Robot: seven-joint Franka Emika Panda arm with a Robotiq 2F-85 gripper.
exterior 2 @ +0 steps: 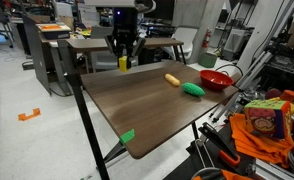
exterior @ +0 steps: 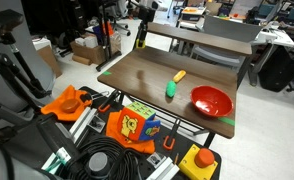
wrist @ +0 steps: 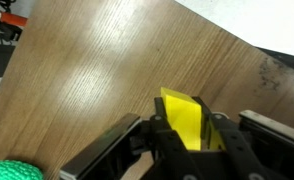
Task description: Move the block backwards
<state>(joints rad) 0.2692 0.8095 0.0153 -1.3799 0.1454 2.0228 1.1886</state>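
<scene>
Next, my gripper turns square to the table's far edge and lowers the block there to release, as bare wood by that edge lies below my gripper.
The block [wrist: 184, 118] is a small yellow cube held between my gripper's [wrist: 187, 135] fingers in the wrist view. In both exterior views the gripper [exterior 2: 123, 60] hangs above the far edge of the wooden table [exterior 2: 137, 100], with the yellow block [exterior 2: 123, 63] in its jaws; it also shows small in an exterior view [exterior: 142, 42]. The block is lifted clear of the tabletop.
A green piece [exterior 2: 193, 89], an elongated yellow-orange piece [exterior 2: 172, 79] and a red bowl [exterior 2: 215, 79] lie on the table; they also show in an exterior view: green piece [exterior: 171, 90], bowl [exterior: 211, 100]. Green tape marks table edges [exterior 2: 127, 136]. Cluttered boxes and cables surround the table.
</scene>
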